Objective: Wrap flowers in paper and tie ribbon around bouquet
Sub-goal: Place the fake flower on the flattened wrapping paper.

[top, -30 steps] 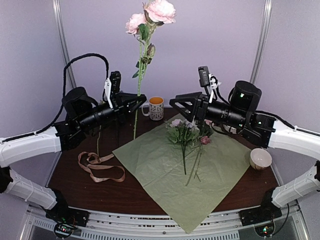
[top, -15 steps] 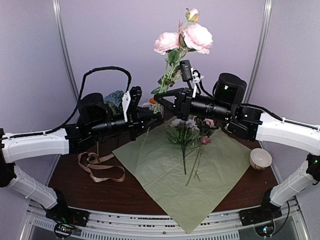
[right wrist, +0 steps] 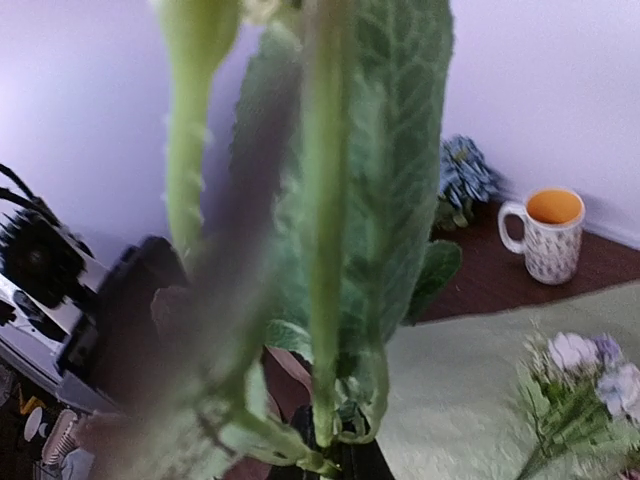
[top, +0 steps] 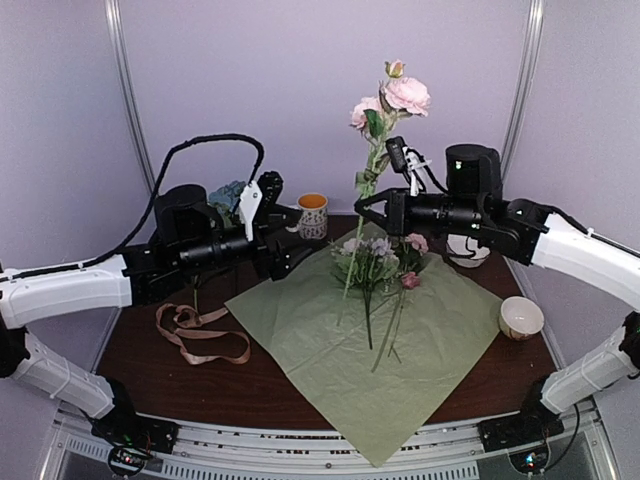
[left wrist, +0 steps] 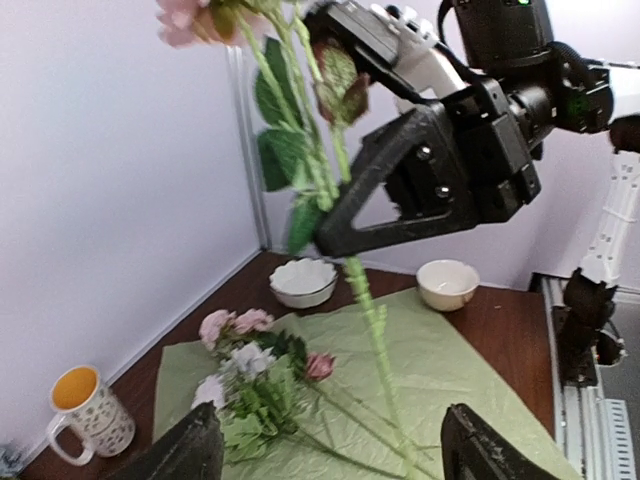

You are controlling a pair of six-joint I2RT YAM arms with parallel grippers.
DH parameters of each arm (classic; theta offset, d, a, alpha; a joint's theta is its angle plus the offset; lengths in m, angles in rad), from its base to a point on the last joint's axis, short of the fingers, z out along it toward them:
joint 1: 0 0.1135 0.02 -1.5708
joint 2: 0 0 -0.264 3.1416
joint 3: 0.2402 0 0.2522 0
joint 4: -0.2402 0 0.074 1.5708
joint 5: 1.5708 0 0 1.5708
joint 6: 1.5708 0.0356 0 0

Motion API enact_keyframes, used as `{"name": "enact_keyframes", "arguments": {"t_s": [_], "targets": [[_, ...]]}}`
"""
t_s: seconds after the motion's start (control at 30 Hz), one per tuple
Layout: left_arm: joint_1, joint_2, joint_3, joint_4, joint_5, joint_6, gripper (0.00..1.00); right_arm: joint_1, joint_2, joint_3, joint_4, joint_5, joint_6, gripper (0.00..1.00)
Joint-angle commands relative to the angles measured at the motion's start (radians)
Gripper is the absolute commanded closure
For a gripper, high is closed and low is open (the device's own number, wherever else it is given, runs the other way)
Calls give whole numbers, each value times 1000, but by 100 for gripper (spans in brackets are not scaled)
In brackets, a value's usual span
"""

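The right gripper lowers and tilts next, laying the upright sprig alongside the loose flowers on the paper's far part and releasing it, since they're below it.
A long-stemmed pink rose sprig stands nearly upright above the table, with my right gripper shut on its stem. That stem and its leaves fill the right wrist view, pinched at the gripper. My left gripper hangs open just left of the stem, its fingers wide apart and touching nothing. The sage-green paper lies flat on the table. More flowers lie loose on its far part. The peach ribbon lies coiled left of the paper.
A patterned mug stands at the back centre, with a blue hydrangea behind my left arm. One white bowl sits at the paper's right corner and another white bowl under my right arm.
The rose sprig passed from the left gripper to the right. The left jaws opened and let go; the right jaws shut on the stem and carried it rightward, upright.
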Motion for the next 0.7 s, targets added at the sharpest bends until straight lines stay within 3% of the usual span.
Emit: {"name": "enact_keyframes", "arguments": {"t_s": [0.0,0.2,0.5,0.6,0.67], "targets": [[73,-11,90,-166,-288,-45,22,-132,29,18,-420,-123,59,100],[272,68,156,-406,-502,-289,24,-254,131,-101,-307,-241,174,100],[453,91,69,-473,-524,-358,24,-322,399,7,-297,-35,183,100],[537,127,58,-489,-491,-394,24,-323,452,50,-324,13,162,88],[591,161,58,-487,-456,-406,24,-323,469,68,-335,48,158,75]]}}
